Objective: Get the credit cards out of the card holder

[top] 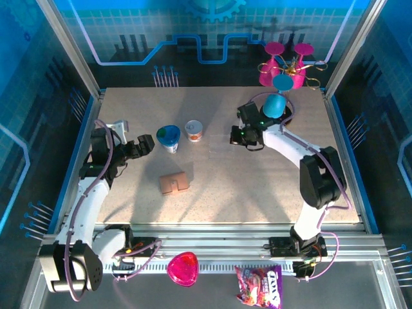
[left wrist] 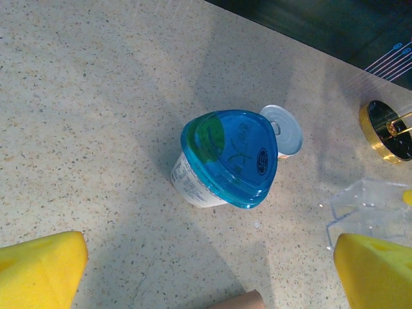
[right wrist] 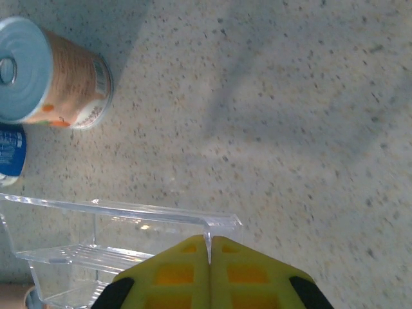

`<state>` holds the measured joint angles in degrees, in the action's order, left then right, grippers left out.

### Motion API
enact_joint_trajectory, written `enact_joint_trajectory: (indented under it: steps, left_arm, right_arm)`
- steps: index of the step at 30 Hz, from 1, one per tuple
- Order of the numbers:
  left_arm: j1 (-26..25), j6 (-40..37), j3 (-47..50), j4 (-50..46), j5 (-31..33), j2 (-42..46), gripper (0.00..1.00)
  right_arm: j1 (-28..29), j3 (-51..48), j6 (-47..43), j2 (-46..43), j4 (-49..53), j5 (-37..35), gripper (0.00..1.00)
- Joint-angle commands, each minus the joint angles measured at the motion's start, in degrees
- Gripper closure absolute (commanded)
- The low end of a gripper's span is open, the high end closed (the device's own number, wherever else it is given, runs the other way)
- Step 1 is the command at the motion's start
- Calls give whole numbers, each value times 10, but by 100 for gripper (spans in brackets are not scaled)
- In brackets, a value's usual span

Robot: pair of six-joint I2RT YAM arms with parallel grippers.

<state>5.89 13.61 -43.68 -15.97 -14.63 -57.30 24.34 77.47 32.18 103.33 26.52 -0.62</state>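
The robot's right gripper will next lower the clear plastic container (right wrist: pixel 96 248) onto the table and let go of the container's thin side there, because the bare table below the gripper is free.
The card holder (top: pixel 174 183), a flat tan-pink wallet, lies closed on the table at the front left of the middle. One rounded end of the card holder (left wrist: pixel 241 301) peeks in at the bottom of the left wrist view. The credit cards are hidden. My left gripper (top: pixel 145 145) hovers open behind and left of the wallet, its yellow fingers (left wrist: pixel 38 270) wide apart over bare table. My right gripper (right wrist: pixel 210 248) is shut on the thin wall of a clear plastic container (right wrist: pixel 96 248), and stands at the back right of the middle (top: pixel 235 136).
A white cup with a blue lid (top: pixel 168 137) and a small can (top: pixel 194 131) stand behind the wallet. Pink goblets on a gold stand (top: pixel 283 64) and a teal object (top: pixel 273 103) are at the back right. A pink lid (top: pixel 183 268) and a snack bag (top: pixel 259 286) lie off the front edge.
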Motion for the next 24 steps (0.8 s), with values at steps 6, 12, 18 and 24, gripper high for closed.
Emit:
enact_joint_trajectory:
  steps: [6,12,18,24]
  left_arm:
    - [7,5,8,12,2,7,1]
    - [7,5,8,14,2,6,1]
    - [7,6,10,14,0,5,1]
    - [7,8,10,16,-6,2,1]
  right_arm:
    - [5,69,-2,70,5,4,100]
    - [5,74,-4,99,2,8,100]
    - [5,70,-2,107,3,7,100]
    - [5,76,1,90,13,6,88]
